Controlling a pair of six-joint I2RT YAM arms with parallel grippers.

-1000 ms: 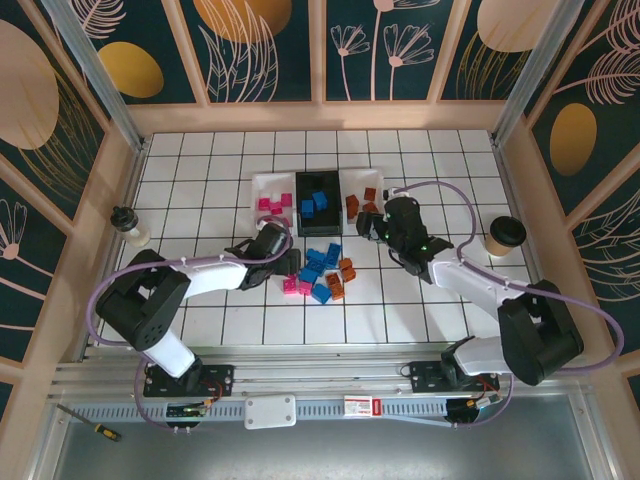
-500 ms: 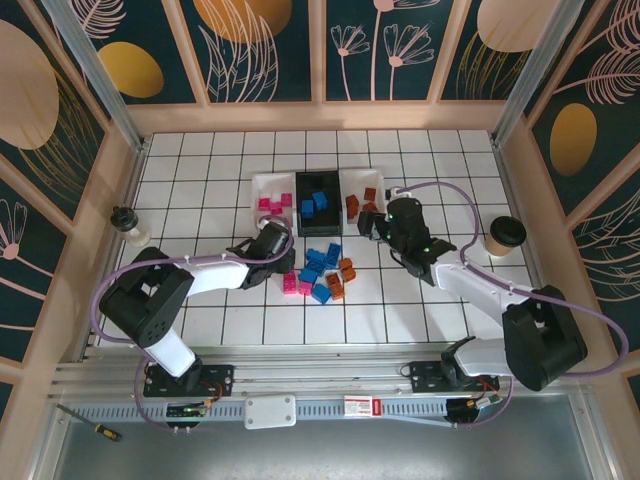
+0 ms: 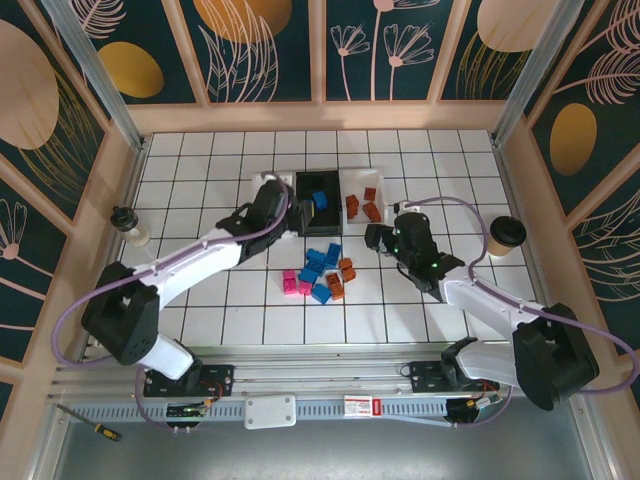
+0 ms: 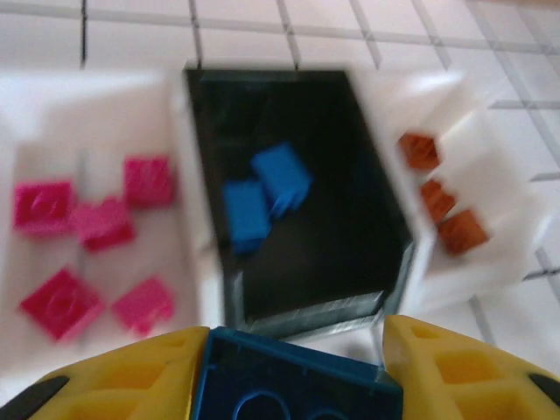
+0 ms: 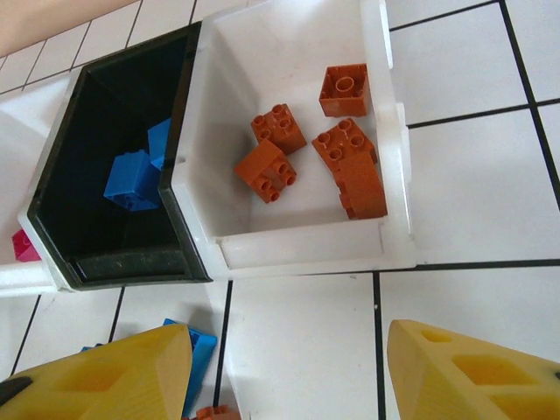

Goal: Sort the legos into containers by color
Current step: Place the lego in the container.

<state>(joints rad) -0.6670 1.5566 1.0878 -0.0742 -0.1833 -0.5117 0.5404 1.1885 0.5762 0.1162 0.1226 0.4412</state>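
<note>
My left gripper moves outward and down over the black container's open inside next and releases the dark blue lego, because the legos lying there are blue.
My left gripper is shut on a dark blue lego, hovering just short of the near rim of the black container, which has two blue legos in it. From above, that gripper sits over the left white container, where several pink legos lie. The right white container holds several orange-brown legos. My right gripper stands open over bare tile just in front of it, with nothing between the fingers. A mixed pile of legos lies on the tiles between the arms.
A paper coffee cup stands at the right wall and a small white bottle at the left wall. Wooden walls ring the tiled floor. One blue lego lies beside my right gripper's left finger.
The left gripper shut on a blue lego at the pile and carried it up to the containers. The right gripper drew back a little from the right white container.
</note>
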